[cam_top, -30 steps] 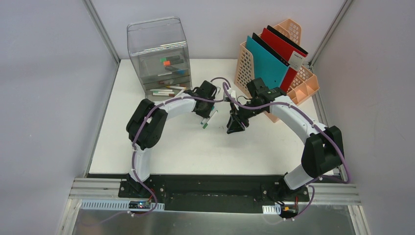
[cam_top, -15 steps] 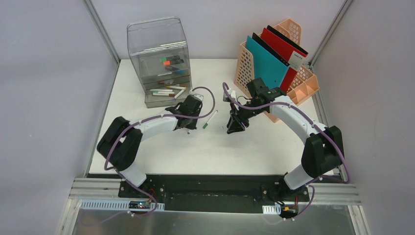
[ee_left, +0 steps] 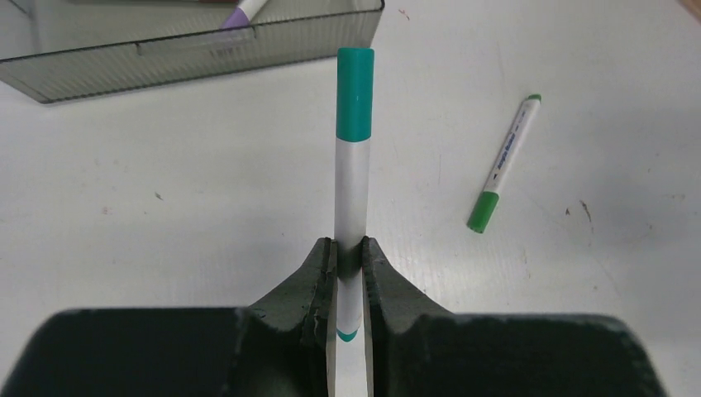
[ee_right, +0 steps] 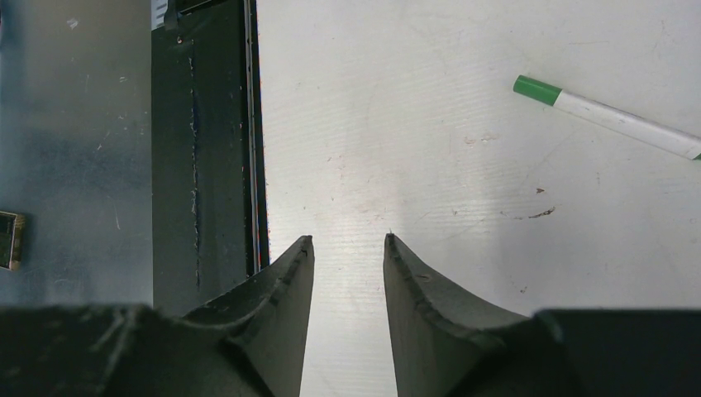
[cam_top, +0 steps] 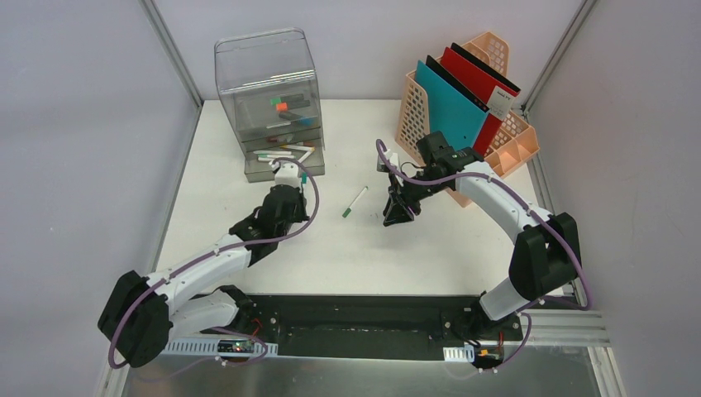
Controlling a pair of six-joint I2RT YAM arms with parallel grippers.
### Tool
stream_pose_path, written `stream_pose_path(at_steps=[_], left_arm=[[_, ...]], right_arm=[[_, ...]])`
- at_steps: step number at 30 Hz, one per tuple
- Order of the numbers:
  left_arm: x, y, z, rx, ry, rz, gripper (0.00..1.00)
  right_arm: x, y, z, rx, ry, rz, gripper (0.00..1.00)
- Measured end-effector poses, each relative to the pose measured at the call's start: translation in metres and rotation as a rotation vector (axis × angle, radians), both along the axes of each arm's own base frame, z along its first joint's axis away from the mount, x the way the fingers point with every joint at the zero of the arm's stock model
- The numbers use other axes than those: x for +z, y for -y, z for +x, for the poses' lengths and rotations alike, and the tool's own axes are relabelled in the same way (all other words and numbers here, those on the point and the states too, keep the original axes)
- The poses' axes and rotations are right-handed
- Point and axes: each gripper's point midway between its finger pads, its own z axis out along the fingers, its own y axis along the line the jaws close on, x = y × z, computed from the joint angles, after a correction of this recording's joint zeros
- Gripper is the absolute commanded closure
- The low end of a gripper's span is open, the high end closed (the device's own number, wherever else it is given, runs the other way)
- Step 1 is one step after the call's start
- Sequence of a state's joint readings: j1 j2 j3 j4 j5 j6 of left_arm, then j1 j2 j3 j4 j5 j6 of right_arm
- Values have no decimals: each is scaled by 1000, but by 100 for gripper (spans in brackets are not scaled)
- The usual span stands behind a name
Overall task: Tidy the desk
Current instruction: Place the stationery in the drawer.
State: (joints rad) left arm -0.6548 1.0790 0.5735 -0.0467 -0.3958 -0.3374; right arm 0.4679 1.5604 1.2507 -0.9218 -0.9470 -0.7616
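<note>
The left gripper carries the marker outward over the open bottom drawer next, turns it crosswise and releases it there, since other markers already lie inside.
My left gripper is shut on a white marker with a teal cap, which sticks straight out from the jaws toward the open bottom drawer. From above, the left gripper hovers just in front of that drawer. A white marker with a green cap lies loose on the white desk, to the right of the left gripper. My right gripper stands open and empty above the desk, with the green-capped marker a little way off.
A clear drawer unit at the back left holds several markers; a purple-tipped one lies in the open drawer. A peach file rack with teal and red folders stands at the back right. The black rail runs along the near edge.
My left arm has swung from the desk's middle to the left and drawn back, its gripper now in front of the drawer. The green-capped marker stays on the desk. The right arm has not moved.
</note>
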Motion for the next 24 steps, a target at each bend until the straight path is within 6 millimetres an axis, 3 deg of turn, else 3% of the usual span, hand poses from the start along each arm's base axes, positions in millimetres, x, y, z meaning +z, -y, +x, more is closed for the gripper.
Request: stream_pose_path(at_steps=[12,18,24], left_arm=[[24,-5,7,61,114,-93,100],[34,-11,22,107,124,-233,100],[39,-46,55,241,112,-451,100]], right_arm=[[0,0,0,0,0,0,61],[0,1,1,-3,0,0,61],[1,1,1,-6,2,1,61]])
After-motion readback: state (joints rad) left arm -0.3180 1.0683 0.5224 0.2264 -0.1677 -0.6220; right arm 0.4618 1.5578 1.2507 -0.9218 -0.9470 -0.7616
